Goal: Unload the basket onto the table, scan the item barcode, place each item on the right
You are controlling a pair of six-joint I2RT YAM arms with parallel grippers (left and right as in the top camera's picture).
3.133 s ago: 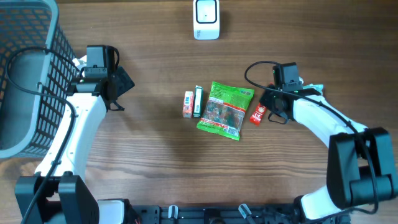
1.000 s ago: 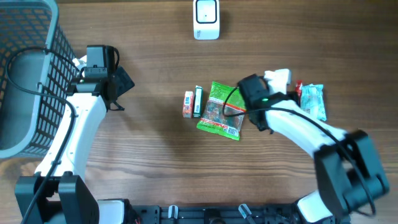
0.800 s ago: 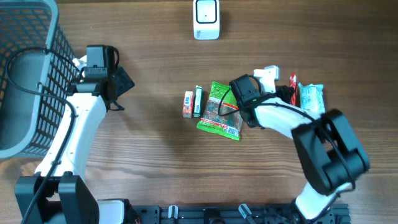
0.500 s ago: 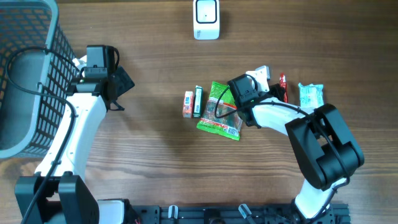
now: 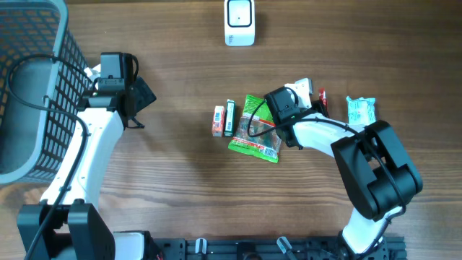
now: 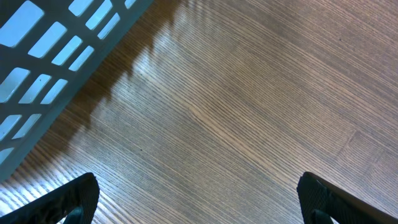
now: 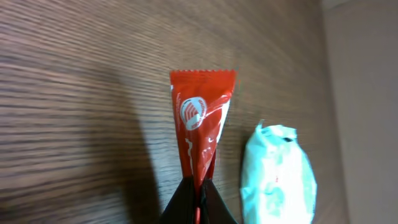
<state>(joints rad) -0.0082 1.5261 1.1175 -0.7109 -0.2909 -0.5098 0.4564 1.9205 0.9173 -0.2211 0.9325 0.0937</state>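
Note:
I am holding the red packet edge-on. My right gripper should next lower and tilt onto bare wood [image 5: 334, 107] [image 7: 231, 152] beside the teal packet and release the red packet's bottom edge.
The item is a small red packet [image 7: 202, 124] with a white logo, pinched by its lower end in my right gripper [image 7: 199, 200], which is shut on it. From overhead the red packet [image 5: 322, 95] shows edge-on, just right of the green snack bag [image 5: 256, 128], with the right gripper [image 5: 315, 101] beside it. The white barcode scanner [image 5: 239, 22] stands at the table's far edge. My left gripper [image 5: 144, 94] hovers open next to the basket; in its wrist view the left gripper [image 6: 199, 205] has only bare wood between its fingertips [image 6: 74, 198].
A teal packet [image 5: 360, 110] lies right of the red one, seen also as the teal packet [image 7: 277, 174] in the right wrist view. Two small boxes [image 5: 223, 119] lie left of the green bag. A grey plastic basket [image 5: 29, 79] fills the far left.
My right gripper has lifted the red packet from its spot right of the green bag, swung it round and brought it leftward, away from the teal packet. The left arm has not moved.

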